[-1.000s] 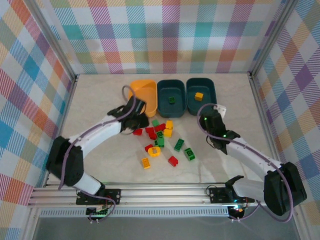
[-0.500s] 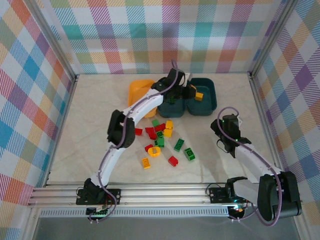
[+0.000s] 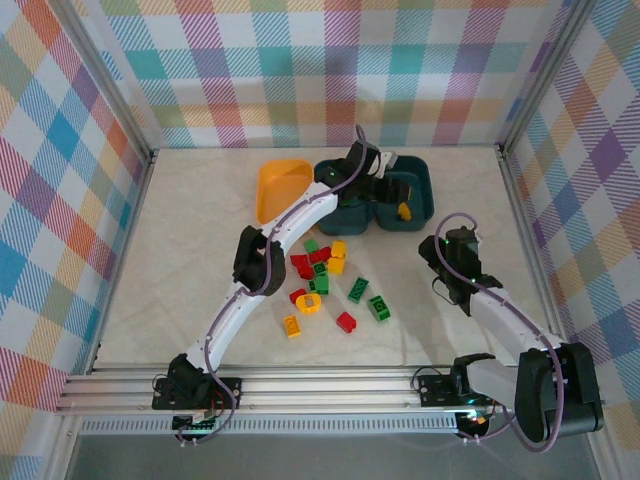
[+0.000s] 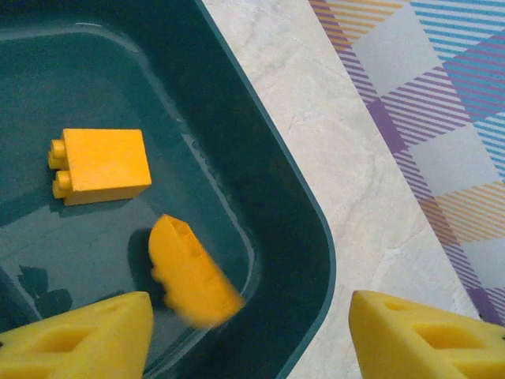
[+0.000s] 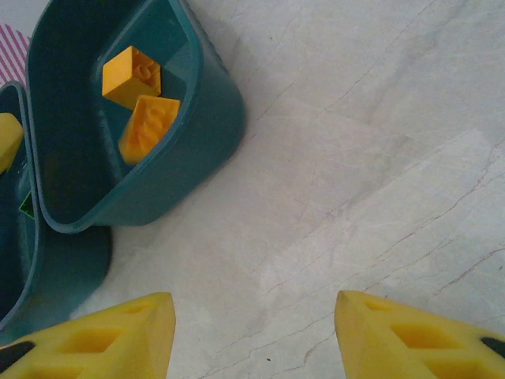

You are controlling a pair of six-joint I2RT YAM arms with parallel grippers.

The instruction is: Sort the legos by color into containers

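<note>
My left gripper moves its fingers back and down around the red lego beside the green ones next, since those fingers are empty.
My left gripper [image 3: 390, 188] [image 4: 252, 339] hangs open over the right-hand dark teal container [image 3: 420, 190] [image 4: 308, 237]. Nothing is between its yellow fingers [image 4: 79, 339]. Below it a blurred yellow lego [image 4: 193, 272] [image 3: 404, 211] lies loose inside the tub beside a second yellow lego [image 4: 102, 166]. My right gripper [image 3: 450, 252] [image 5: 252, 332] is open over bare table, right of the pile. Both yellow legos [image 5: 142, 103] show in that tub [image 5: 197, 150]. Several red, green and yellow legos [image 3: 325, 285] lie scattered mid-table. The middle teal container [image 3: 335, 205] and the yellow-orange container [image 3: 282, 185] stand at the back.
Plaid walls and metal posts [image 3: 140, 190] close in the table on three sides. Bare marble table [image 3: 180, 270] stretches left of the pile and also to the right [image 5: 355, 158] around my right gripper. The left arm [image 3: 300, 215] reaches across the yellow-orange and middle tubs.
My left arm swung from the pile out over the right teal tub and opened, letting a yellow lego fall in. My right gripper pulled back to the right and opened slightly.
</note>
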